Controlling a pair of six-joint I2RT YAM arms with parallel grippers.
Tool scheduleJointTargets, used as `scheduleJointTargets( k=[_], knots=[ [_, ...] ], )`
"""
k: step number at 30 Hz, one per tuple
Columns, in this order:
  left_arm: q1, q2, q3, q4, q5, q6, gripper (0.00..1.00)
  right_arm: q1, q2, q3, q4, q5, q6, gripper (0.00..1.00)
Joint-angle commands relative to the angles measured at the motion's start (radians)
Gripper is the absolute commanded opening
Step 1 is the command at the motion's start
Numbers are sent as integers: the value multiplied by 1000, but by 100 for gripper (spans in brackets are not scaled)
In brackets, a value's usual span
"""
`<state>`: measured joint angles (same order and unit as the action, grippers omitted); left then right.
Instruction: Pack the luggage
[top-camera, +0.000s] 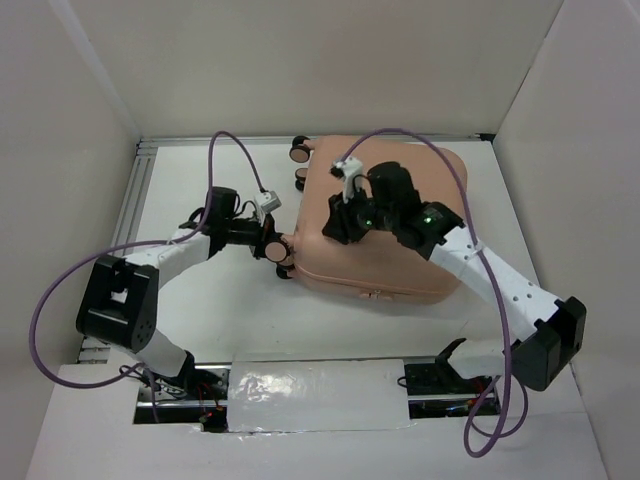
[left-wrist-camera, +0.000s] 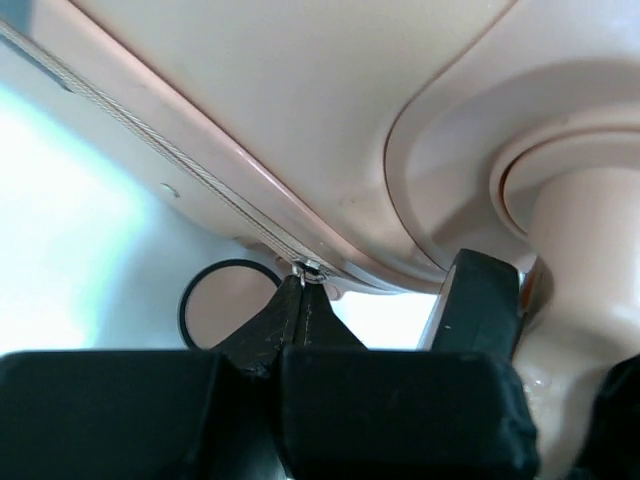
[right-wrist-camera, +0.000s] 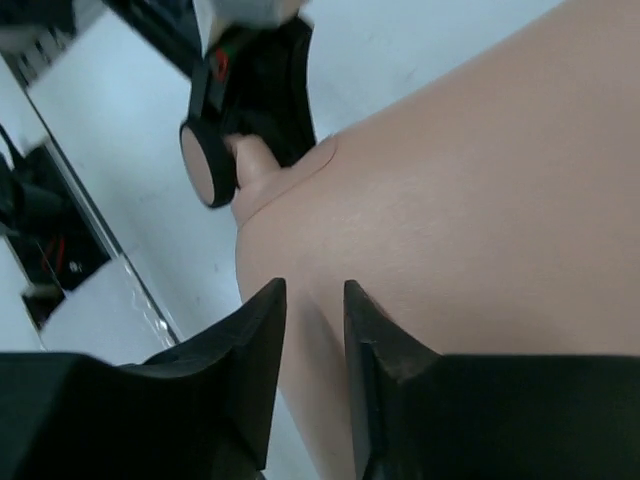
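Next, the left gripper draws back toward the suitcase's near corner wheel, which lies back from it, and releases the zipper pull (left-wrist-camera: 306, 267). The zipper seam runs on that way.
The luggage (top-camera: 400, 265) is a peach-pink hard-shell suitcase lying closed in the middle of the table, its wheels (top-camera: 299, 150) pointing to the far left. My left gripper (top-camera: 277, 248) is at its near-left corner, shut on the small metal zipper pull (left-wrist-camera: 306, 267) of the seam (left-wrist-camera: 180, 165). My right gripper (top-camera: 340, 222) hovers over the left part of the lid (right-wrist-camera: 480, 200). Its fingers (right-wrist-camera: 262, 330) stand a little apart with nothing between them.
White walls enclose the table on three sides. An aluminium rail (top-camera: 135, 195) runs along the left edge. A shiny foil-covered strip (top-camera: 320, 392) lies at the front between the arm bases. Purple cables (top-camera: 40, 310) loop out from both arms. A corner wheel (left-wrist-camera: 225, 300) sits beside the left fingers.
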<state>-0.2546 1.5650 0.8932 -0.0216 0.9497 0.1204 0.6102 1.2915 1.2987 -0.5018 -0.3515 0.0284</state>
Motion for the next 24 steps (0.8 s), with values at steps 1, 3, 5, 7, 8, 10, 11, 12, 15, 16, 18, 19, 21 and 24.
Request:
scheduleJointTargets(
  k=[1, 3, 5, 7, 8, 10, 11, 12, 15, 16, 18, 19, 21, 24],
  knots=[
    [-12, -62, -14, 98, -66, -97, 0, 89, 5, -39, 42, 118, 2, 34],
    [-12, -71, -46, 142, -92, -122, 0, 159, 43, -30, 31, 156, -7, 33],
    [-21, -98, -77, 195, -103, -181, 0, 200, 67, -30, 31, 171, -7, 30],
    [-34, -128, -149, 291, -149, -224, 0, 246, 68, -30, 6, 184, -16, 30],
    [-43, -144, -172, 319, -173, -269, 0, 258, 68, -42, 6, 193, -25, 28],
    [-78, -187, -226, 357, -216, -304, 0, 290, 68, -42, -23, 180, -25, 27],
    [-93, -203, -240, 377, -232, -314, 0, 301, 54, -59, -23, 180, -25, 27],
    [-125, -215, -252, 377, -248, -314, 0, 312, 26, -77, -23, 180, -16, 27],
    [-159, -252, -266, 341, -310, -304, 0, 335, 5, -130, -1, 180, 17, 27],
    [-160, -261, -278, 341, -310, -304, 0, 335, -4, -139, -1, 190, 18, 27],
    [-160, -296, -301, 331, -321, -341, 0, 335, 8, -171, 20, 201, 18, 27],
    [-169, -313, -310, 331, -321, -341, 0, 335, 32, -171, 20, 201, 18, 27],
    [-169, -362, -336, 331, -344, -367, 0, 335, 64, -171, 20, 216, 5, 24],
    [-178, -408, -382, 354, -335, -422, 0, 332, 114, -171, 84, 275, 14, 23]
  ],
)
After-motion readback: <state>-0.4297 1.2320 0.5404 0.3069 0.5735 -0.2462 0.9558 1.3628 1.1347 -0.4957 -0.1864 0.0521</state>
